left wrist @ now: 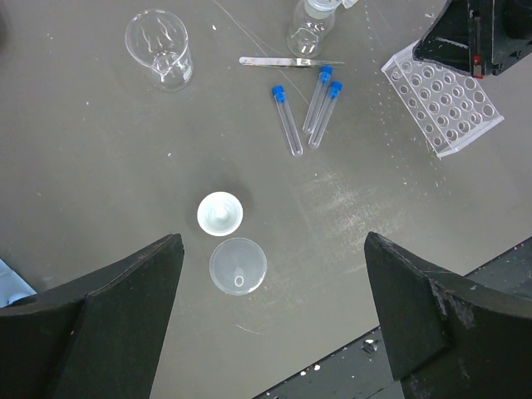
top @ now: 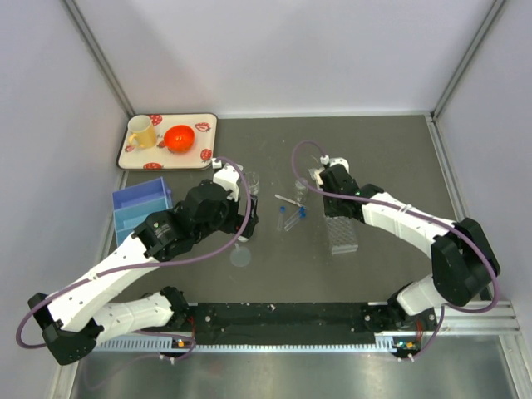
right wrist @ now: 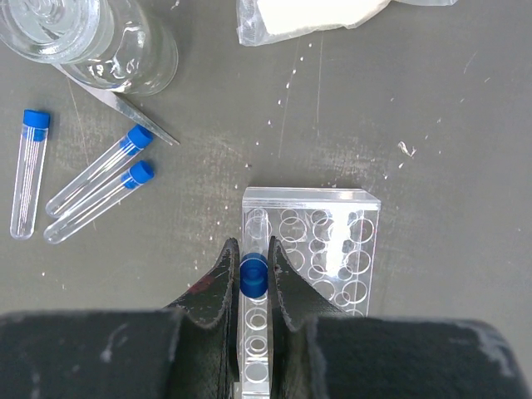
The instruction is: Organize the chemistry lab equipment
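The left gripper needs to move down and across onto the lone blue-capped tube's glass (left wrist: 288,123) next, since it is below the gripper, to its right in the top view.
My right gripper (right wrist: 253,252) is shut on a blue-capped tube (right wrist: 253,278), held upright over the left column of the gridded clear rack (right wrist: 332,241). Three more blue-capped tubes (right wrist: 98,184) lie loose on the table to the rack's left, below a thin metal rod (right wrist: 125,112) and a glass bottle (right wrist: 125,50). My left gripper (left wrist: 273,241) hangs open high above the table with nothing between its fingers. Below it lie a clear funnel (left wrist: 238,266) and a small white round cup (left wrist: 219,213). A clear beaker (left wrist: 160,48) stands farther off.
A blue bin (top: 140,208) sits at the left edge. At the back left, a tray (top: 208,125) carries a yellow mug (top: 143,131) and an orange-red bowl (top: 179,137). A clear plastic bag (right wrist: 307,17) lies beyond the rack.
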Controlling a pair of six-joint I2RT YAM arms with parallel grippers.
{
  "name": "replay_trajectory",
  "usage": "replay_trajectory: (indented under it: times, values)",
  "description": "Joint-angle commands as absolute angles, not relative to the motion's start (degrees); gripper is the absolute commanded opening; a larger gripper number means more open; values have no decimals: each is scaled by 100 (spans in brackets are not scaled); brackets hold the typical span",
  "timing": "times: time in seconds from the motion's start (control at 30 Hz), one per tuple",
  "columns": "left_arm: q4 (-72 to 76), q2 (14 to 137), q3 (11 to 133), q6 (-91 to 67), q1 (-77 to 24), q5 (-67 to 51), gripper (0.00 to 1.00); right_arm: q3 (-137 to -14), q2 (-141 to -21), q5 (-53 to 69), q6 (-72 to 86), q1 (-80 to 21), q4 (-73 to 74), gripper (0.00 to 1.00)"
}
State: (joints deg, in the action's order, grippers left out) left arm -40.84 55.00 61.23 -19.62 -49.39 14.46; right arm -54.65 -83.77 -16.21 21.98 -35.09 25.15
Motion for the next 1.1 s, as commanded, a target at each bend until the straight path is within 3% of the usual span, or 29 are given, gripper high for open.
replay_trajectory:
  times: [0.0, 0.27, 0.6, 1.07]
  values:
    - [-3990, 5476, 6091, -1986, -4939, 1477, 96, -5607, -8376, -1573, 2083, -3560, 2347, 0]
    - [-3973, 5511, 6100, -2004, -4940, 1450, 95, -5607, -8411, -1582, 2065, -3560, 2443, 0]
    - [-3929, 5555, 6091, -2013, -4939, 1424, 95, -5651, -8464, -1573, 2057, -3560, 2496, 24]
    - [-3920, 5677, 6187, -1995, -4948, 1485, 95, -5844, -8350, -1521, 2039, -3568, 2645, 39]
